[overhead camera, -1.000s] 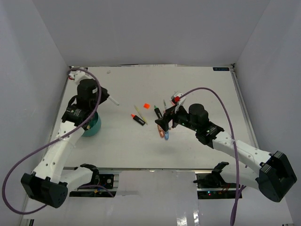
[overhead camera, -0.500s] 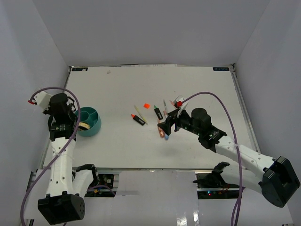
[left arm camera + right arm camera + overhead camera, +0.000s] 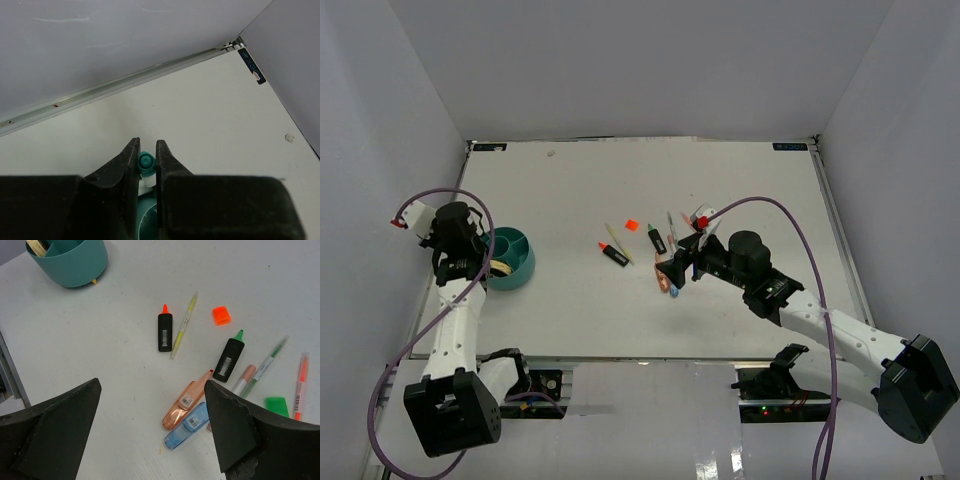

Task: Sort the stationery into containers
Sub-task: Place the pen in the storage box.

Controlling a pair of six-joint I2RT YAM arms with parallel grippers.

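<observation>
The white pen comes down in my left gripper next, toward the dividers of the teal tub [image 3: 523, 254], before the gripper opens.
The round teal tub [image 3: 523, 254] with dividers stands at the left. My left gripper [image 3: 483, 264] is at its left rim, shut on a white pen with a teal cap [image 3: 146, 161], held over the tub [image 3: 148, 220]. My right gripper [image 3: 152, 385] is open and empty above the loose stationery. Below it lie an orange highlighter [image 3: 187, 400], a blue highlighter [image 3: 192, 425], a black marker with an orange cap [image 3: 165, 332], a black marker with a green cap [image 3: 230, 357], a yellow pen [image 3: 183, 325] and an orange square [image 3: 221, 315].
A pink-capped pen [image 3: 244, 379], a green pen [image 3: 267, 362], an orange pen [image 3: 301, 382] and a green square [image 3: 277, 406] lie right of the cluster. A tan item [image 3: 37, 246] sits in the tub. Walls enclose the table on three sides.
My left arm has swung from above the tub back to the left, uncovering the tub. My right gripper has shifted slightly over the stationery.
</observation>
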